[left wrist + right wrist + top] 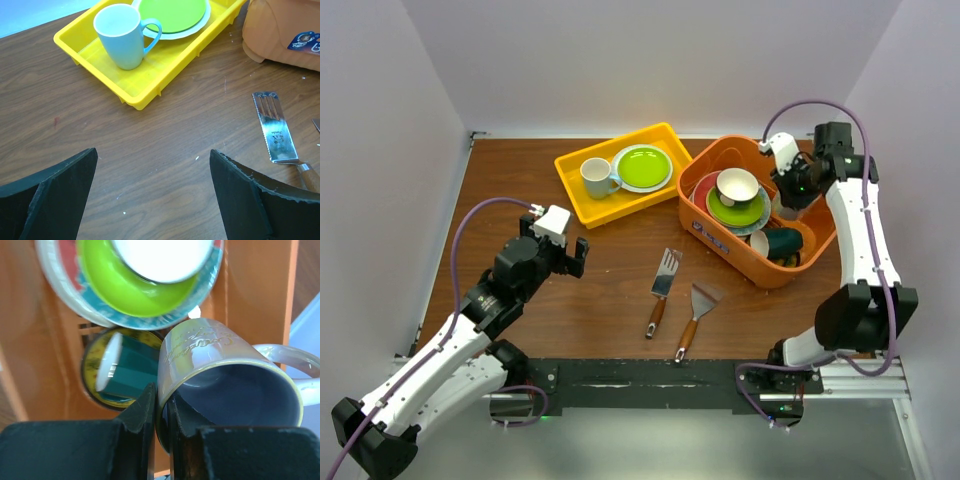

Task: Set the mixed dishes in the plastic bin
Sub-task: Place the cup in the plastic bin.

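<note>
My right gripper lowers into the bin point(718, 243) next and releases the pale mug's rim at the free spot point(802, 221) beside the teal mug, since that lies below.
The orange plastic bin point(718, 243) stands right of centre. It holds stacked plates, with a lime green plate point(728, 213) under a small white bowl point(737, 185), and a dark-teal mug point(782, 242) on its side. My right gripper point(792, 190) is above the bin's right part. In the right wrist view it point(161, 395) is shut on the rim of a pale mug with a dark inside point(210, 355). Below are the teal mug point(130, 365) on a yellow patterned plate point(90, 375), and the bowl point(160, 255). My left gripper point(572, 255) point(152, 155) is open and empty over bare table.
A yellow tray point(570, 160) at the back centre holds a white mug with a pale-blue handle point(120, 35) and another lime green plate point(172, 12). Two wooden-handled spatulas point(663, 280) point(698, 310) lie in front of the bin. White walls stand left, right and behind.
</note>
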You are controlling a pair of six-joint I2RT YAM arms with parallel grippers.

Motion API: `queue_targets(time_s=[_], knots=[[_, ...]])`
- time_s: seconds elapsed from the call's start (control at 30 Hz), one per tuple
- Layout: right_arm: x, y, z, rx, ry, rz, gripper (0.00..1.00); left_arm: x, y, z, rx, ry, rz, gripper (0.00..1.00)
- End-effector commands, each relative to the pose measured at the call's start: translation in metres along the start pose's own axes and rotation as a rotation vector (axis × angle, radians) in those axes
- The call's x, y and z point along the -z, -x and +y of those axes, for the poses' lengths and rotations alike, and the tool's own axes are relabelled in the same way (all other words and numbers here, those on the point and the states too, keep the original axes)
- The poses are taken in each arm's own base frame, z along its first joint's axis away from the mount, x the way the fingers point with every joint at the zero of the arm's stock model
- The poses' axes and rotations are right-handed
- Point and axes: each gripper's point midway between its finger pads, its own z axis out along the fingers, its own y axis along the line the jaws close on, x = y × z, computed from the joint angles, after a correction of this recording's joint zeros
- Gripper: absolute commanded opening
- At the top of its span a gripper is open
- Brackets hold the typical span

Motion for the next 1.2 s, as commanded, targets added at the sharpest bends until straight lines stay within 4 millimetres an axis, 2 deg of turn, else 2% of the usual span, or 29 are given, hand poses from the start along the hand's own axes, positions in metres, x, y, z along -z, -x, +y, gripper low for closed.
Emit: queue_targets(time_s=[0.0,0.2,0.37,0.47,0.6,0.93,1.17], knots=[[-0.007,0.001,-0.039,-0.014,-0.099,-0.046,0.0,0.0,0.013,0.0,0.009,-0.005,-0.052,1.0],[-0.032,-0.015,-0.048,-0.042,-0.071,-0.018,0.0,0.0,0.013,0.0,0.011,-0.006,-0.053,1.0],[-0.049,-0.023,-0.045,-0.077,0.001,-0.014,0.04,0.0,0.013,0.0,0.009,-0.004,-0.052,1.0],[-0.058,-0.028,-0.039,-0.09,0.038,-0.007,0.09,0.0,0.013,0.0,0.009,-0.005,-0.05,1.0],[-0.06,-0.032,-0.033,-0.101,0.063,-0.01,0.23,0.0,0.013,0.0,0.009,-0.004,-0.05,1.0],[-0.038,-0.029,-0.035,-0.111,0.039,-0.039,0.43,0.001,0.013,0.0,0.01,-0.006,-0.053,1.0],[-0.004,-0.013,-0.034,-0.1,-0.007,-0.111,0.69,0.001,0.014,0.0,0.012,-0.006,-0.056,1.0]])
